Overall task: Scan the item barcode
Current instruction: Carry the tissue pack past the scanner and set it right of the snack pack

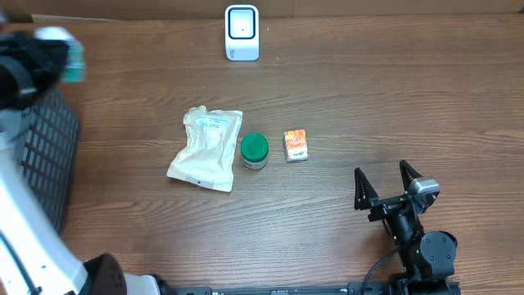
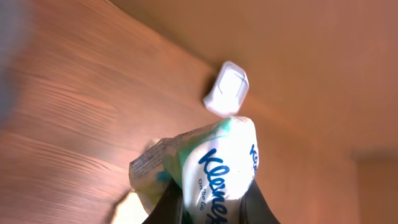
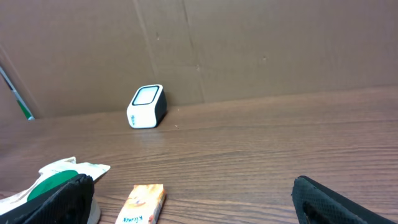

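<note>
I will next swing the tissue pack (image 1: 74, 61) in my left gripper past the scanner. Then I will bring it down onto the empty table just beyond the small orange box.
My left gripper (image 2: 211, 202) is shut on a white and green Kleenex tissue pack (image 2: 219, 158), which sticks out past the fingers. In the overhead view that gripper (image 1: 51, 47) and the pack (image 1: 74, 61) are a blur high at the far left, above the basket. The white barcode scanner (image 1: 242, 33) stands at the table's back edge, left of centre; the left wrist view shows the scanner (image 2: 227, 89) beyond the pack. My right gripper (image 1: 383, 174) hovers open and empty at the front right, facing the scanner (image 3: 147, 106).
A white pouch (image 1: 206, 149), a green-lidded jar (image 1: 255, 151) and a small orange box (image 1: 295, 145) lie in a row mid-table. A black mesh basket (image 1: 45, 156) stands at the left edge. A cardboard wall (image 3: 249, 43) backs the table.
</note>
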You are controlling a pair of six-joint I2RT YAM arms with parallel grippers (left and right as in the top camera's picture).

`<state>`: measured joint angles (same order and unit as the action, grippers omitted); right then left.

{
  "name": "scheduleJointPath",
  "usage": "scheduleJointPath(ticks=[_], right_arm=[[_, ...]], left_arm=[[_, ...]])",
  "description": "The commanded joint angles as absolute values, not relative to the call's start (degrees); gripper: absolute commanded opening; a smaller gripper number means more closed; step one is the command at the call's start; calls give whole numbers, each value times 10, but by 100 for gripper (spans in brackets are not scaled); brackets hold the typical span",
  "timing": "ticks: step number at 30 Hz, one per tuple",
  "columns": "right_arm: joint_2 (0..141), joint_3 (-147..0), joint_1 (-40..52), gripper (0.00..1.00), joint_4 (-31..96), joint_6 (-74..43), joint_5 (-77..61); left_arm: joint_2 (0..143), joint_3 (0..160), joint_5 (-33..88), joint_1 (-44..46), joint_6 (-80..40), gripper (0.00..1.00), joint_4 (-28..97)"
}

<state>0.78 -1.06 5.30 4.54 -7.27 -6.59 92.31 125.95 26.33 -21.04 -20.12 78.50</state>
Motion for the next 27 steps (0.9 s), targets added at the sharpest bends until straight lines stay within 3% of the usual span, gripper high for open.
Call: scheduleJointPath(ticks=[1, 6, 11, 27], right_arm=[[3, -5, 54, 100, 43, -71, -60], [3, -5, 54, 100, 43, -71, -60], [3, -5, 54, 100, 43, -71, -60], [3, -5, 54, 100, 43, -71, -60]], left_arm=[[947, 1232, 131, -53, -178, 4, 791], [1006, 1187, 39, 108, -180, 4, 760], [1102, 1173, 32, 221, -180, 4, 696], [1309, 1173, 10, 375, -178, 4, 567]])
